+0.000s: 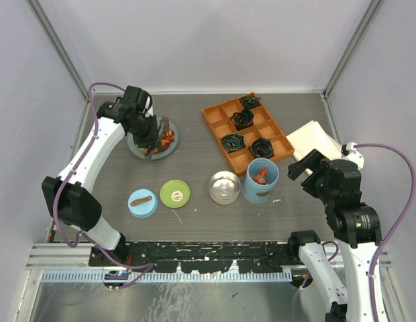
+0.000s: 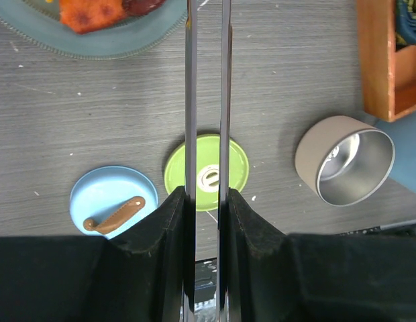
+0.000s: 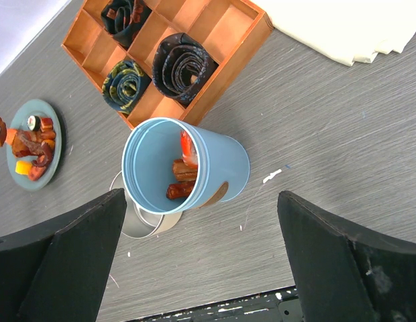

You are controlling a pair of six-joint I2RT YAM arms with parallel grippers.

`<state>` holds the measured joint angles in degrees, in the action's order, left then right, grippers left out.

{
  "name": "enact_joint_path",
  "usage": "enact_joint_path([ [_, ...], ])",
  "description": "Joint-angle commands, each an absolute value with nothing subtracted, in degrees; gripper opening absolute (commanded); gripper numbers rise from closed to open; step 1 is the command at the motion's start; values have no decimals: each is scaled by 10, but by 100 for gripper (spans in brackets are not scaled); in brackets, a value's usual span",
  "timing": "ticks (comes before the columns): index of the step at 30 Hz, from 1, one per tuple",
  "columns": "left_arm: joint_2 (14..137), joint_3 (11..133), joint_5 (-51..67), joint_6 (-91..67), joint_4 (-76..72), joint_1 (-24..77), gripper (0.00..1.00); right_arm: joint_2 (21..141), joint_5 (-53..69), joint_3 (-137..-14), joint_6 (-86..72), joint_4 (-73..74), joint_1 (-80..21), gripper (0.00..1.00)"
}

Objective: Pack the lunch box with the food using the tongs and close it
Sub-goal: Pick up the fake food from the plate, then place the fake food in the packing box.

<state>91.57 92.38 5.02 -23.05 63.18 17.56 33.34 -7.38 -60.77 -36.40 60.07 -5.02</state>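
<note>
The cylinder already has food inside, so the left gripper will next swing toward the cylinder's opening, to the gripper's right in the top view, and let go there.
My left gripper (image 2: 208, 201) is shut on the grey tongs (image 2: 190, 100), whose two arms run parallel up toward the teal plate (image 2: 94, 47). In the top view this gripper (image 1: 154, 134) hovers over the plate (image 1: 137, 151), where orange and red food (image 1: 169, 139) lies. The light-blue cylinder (image 1: 260, 180) stands open with a few food pieces (image 3: 181, 178) inside. Beside it sits the open steel tin (image 1: 224, 187). The green lid (image 1: 174, 194) and blue lid (image 1: 142, 202) lie flat on the table. My right gripper (image 3: 201, 196) is open and holds nothing, just near of the cylinder (image 3: 221, 164).
An orange compartment tray (image 1: 247, 131) of black coils stands at the back right, close behind the cylinder. A folded white cloth (image 1: 315, 141) lies at the right edge. Grey walls enclose the table on three sides.
</note>
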Motion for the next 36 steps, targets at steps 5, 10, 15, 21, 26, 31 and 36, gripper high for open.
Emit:
enact_joint_path([
  [5, 884, 998, 101, -216, 655, 205, 12, 330, -70, -627, -371, 584, -48, 100],
  [10, 881, 1017, 120, -212, 663, 249, 12, 335, -65, -628, -372, 580, -48, 100],
  [15, 871, 1012, 238, -204, 628, 257, 13, 334, -62, -631, -373, 581, -48, 100],
  [21, 860, 1024, 322, -200, 598, 302, 15, 330, -64, -630, -375, 583, -48, 100],
  [26, 868, 1031, 317, -201, 586, 384, 16, 333, -62, -631, -377, 581, -48, 100],
  [31, 899, 1043, 292, -188, 585, 473, 16, 333, -63, -633, -376, 579, -48, 100],
  [36, 927, 1056, 274, -180, 593, 528, 16, 331, -69, -635, -376, 581, -48, 100],
])
